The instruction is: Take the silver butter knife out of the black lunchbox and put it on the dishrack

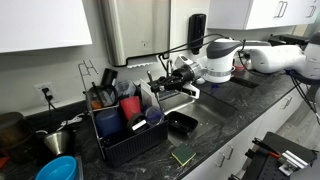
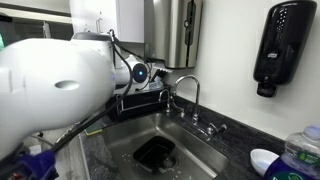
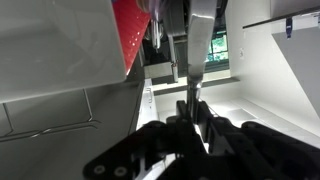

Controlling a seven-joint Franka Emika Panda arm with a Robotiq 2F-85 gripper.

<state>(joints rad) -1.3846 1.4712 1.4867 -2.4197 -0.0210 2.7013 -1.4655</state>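
Note:
The knife's blade already reaches over the dishrack (image 1: 120, 140) beside the red cup, just past my gripper's fingers, so my gripper will next lower a little, almost straight down, and release the knife.
My gripper (image 3: 193, 108) is shut on the silver butter knife (image 3: 195, 55), whose blade sticks out past the fingertips in the wrist view. In an exterior view the gripper (image 1: 165, 82) hovers at the upper right side of the dishrack (image 1: 120, 140), a black wire rack holding a red cup (image 1: 130, 106) and other dishes. The red cup (image 3: 130, 30) and a rack wire (image 3: 50, 125) show close ahead in the wrist view. The black lunchbox (image 1: 182, 123) lies in the sink just right of the rack and looks empty. In an exterior view the gripper (image 2: 140, 100) sits behind the arm.
A dark-green square pad (image 1: 183, 156) lies at the counter's front edge. A steel sink (image 2: 160, 150) with a faucet (image 2: 190, 95) is beside the rack. A black soap dispenser (image 2: 280, 45) hangs on the wall. A blue bowl (image 1: 58, 168) and pots stand left of the rack.

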